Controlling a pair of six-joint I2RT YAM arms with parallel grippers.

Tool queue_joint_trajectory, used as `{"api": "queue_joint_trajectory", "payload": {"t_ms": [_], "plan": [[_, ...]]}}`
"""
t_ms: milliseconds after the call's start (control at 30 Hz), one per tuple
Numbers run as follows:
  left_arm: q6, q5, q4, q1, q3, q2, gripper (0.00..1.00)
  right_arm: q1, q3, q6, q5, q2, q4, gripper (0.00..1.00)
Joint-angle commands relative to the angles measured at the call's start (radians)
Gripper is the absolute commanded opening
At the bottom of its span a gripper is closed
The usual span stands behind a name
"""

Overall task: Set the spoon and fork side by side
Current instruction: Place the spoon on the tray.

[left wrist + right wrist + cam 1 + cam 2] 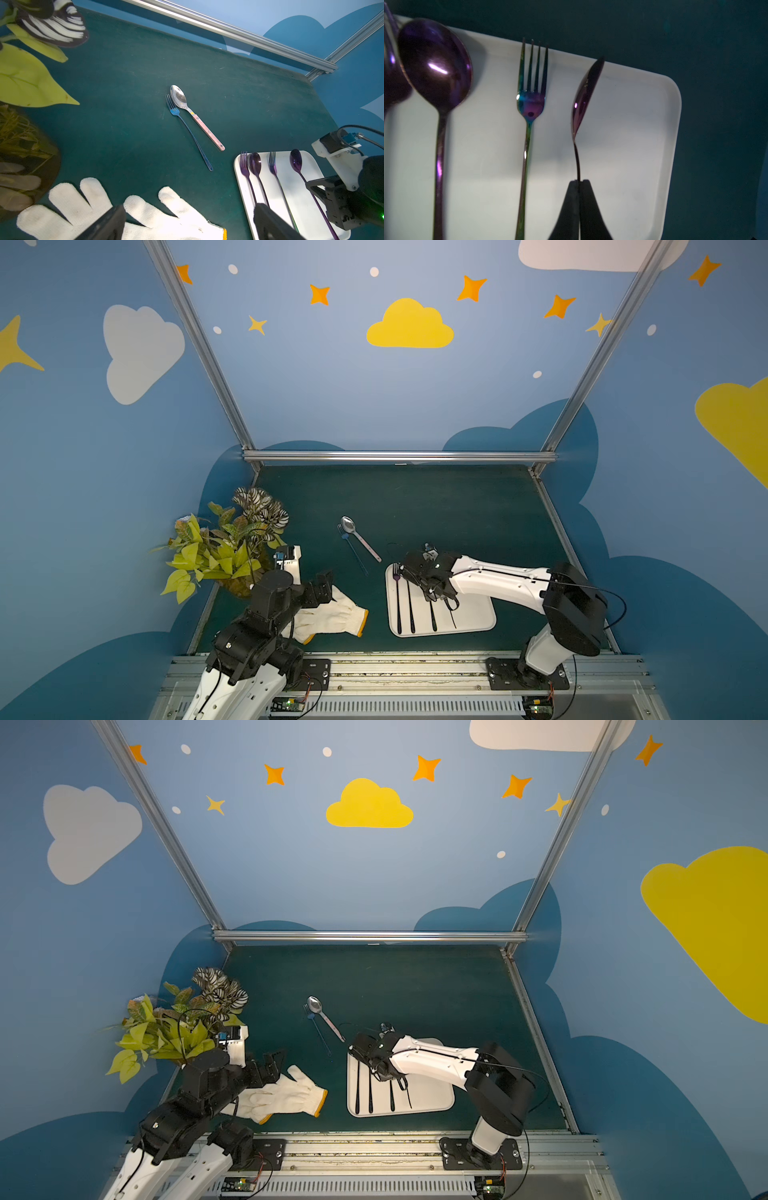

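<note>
The purple spoon goes down toward the tray's bare bottom beside the iridescent fork next. My right gripper releases its thin handle, since it already points the fork's way.
A white tray (643,124) holds purple cutlery in a row. My right gripper (579,182) is shut on the thin handle of a purple spoon (586,93), whose bowl is turned on edge over the tray. Just beside it lies an iridescent fork (532,99), parallel and pointing the same way. In the left wrist view this spoon (297,164) and fork (272,166) sit at the tray's (291,187) right part. My left gripper (189,207) hangs open over a white glove (145,209), holding nothing.
A second purple spoon (436,62) and fork (244,166) lie at the tray's left side. A silver spoon with a pink handle (359,537) and a blue fork (352,549) lie together mid-mat. A potted plant (224,547) stands at the left edge.
</note>
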Motion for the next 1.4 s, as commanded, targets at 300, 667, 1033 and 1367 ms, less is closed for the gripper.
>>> {"api": "queue_joint_trajectory", "payload": {"t_ms": [300, 667, 1033, 1367], "plan": [[0.015, 0.007, 0.012, 0.003, -0.005, -0.007, 1.0, -0.002, -0.001, 0.031, -0.02, 0.068, -0.025, 0.0], [0.011, -0.001, 0.005, 0.003, -0.002, -0.013, 1.0, -0.013, 0.043, 0.031, -0.064, 0.151, -0.027, 0.05], [0.012, -0.009, 0.006, 0.002, -0.005, -0.013, 1.0, -0.041, 0.084, -0.033, -0.123, -0.008, -0.119, 0.25], [0.011, -0.003, 0.018, 0.002, -0.013, -0.008, 1.0, -0.277, -0.085, -0.29, -0.559, -0.155, -0.001, 0.37]]}}
